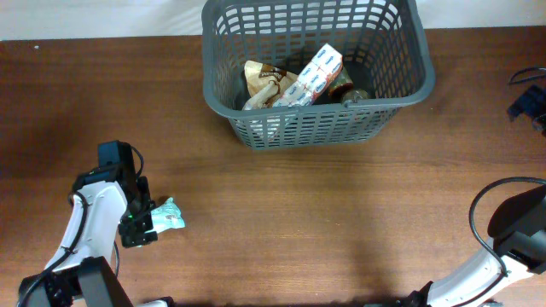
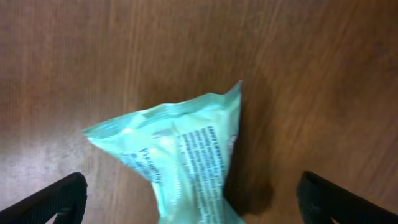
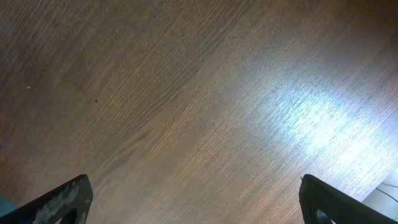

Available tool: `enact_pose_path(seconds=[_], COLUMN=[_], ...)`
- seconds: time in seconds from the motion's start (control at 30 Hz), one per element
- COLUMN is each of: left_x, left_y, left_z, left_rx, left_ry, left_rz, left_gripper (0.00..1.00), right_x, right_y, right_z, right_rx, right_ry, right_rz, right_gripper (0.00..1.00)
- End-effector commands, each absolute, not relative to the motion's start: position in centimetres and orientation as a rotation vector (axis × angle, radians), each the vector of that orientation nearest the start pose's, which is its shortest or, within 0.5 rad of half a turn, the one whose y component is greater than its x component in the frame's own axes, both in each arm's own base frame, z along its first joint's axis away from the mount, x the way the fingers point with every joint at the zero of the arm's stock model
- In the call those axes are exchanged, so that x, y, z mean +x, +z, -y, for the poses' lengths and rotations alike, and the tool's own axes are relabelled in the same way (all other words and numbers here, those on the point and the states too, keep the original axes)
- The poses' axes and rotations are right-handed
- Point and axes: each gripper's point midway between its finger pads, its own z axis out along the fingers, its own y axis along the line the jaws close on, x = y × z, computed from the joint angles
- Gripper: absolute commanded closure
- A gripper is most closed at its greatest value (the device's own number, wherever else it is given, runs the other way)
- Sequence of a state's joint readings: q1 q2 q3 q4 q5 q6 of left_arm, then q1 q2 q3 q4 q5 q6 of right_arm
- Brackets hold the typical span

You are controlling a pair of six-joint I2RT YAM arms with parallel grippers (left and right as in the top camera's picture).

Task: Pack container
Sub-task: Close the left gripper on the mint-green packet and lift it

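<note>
My left gripper should go down, easing to the right in the overhead view, onto the mint-green packet's (image 1: pixel 169 216) middle and close, because the packet is between my wide-apart fingers.
The container (image 1: pixel 307 128), a dark grey lattice basket, stands at the back centre of the table. It holds a brown snack bag (image 1: pixel 264 81), a white-and-blue box (image 1: pixel 314 75) and a dark item (image 1: pixel 351 90). A mint-green packet (image 1: pixel 169 216) lies on the wood at the front left. My left gripper (image 1: pixel 141 223) is right beside it. In the left wrist view the packet (image 2: pixel 180 155) lies between the wide-apart fingers of the left gripper (image 2: pixel 194 202), untouched by either. The right gripper (image 3: pixel 199 202) is open over bare wood, holding nothing.
The right arm's base and cable (image 1: pixel 516 230) sit at the front right corner. The right gripper, with its cable (image 1: pixel 529 104), hovers at the right edge. The wooden table (image 1: pixel 324 222) spreads between the basket and the arms.
</note>
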State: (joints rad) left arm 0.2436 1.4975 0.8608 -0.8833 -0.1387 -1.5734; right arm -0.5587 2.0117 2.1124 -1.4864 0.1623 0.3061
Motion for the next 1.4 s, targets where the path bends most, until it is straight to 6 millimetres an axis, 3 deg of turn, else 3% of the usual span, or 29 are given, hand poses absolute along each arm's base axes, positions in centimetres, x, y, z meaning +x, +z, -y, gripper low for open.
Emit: enact_pose_path(seconds=[0.0, 0.73, 0.93, 1.0, 1.13, 1.27, 1.37], left_x=[23.3, 25.6, 25.4, 25.1, 24.4, 23.7, 23.8], left_y=[3.2, 0.5, 0.0, -0.4, -1.3, -1.5, -1.5], left_z=[-8.4, -6.8, -6.8, -6.7, -6.5, -6.3, -6.0], left_rx=[-2.376, -2.393, -2.403, -2.414, -2.444, -2.464, -2.472], left_ry=[0.121, 0.016, 0.038, 0.057, 0.101, 0.135, 0.108], left_rz=[-1.847, -1.913, -1.921, -1.931, -1.958, -1.975, -1.981], left_gripper=[0.01, 0.01, 0.0, 0.11, 0.62, 0.98, 0.98], right_x=[33.6, 33.6, 33.6, 33.6, 33.6, 33.6, 33.6], right_y=[20.0, 20.0, 20.0, 20.0, 20.0, 20.0, 20.0], right_z=[24.4, 24.4, 24.4, 24.4, 24.4, 24.4, 24.4], right_rx=[1.258, 1.258, 1.258, 1.258, 1.258, 1.258, 1.258], right_ry=[-0.273, -0.273, -0.273, -0.273, -0.273, -0.273, -0.273], right_rz=[-2.678, -2.678, -2.678, -2.678, -2.678, -2.678, -2.678], right_gripper=[0.01, 0.01, 0.01, 0.01, 0.01, 0.01, 0.01])
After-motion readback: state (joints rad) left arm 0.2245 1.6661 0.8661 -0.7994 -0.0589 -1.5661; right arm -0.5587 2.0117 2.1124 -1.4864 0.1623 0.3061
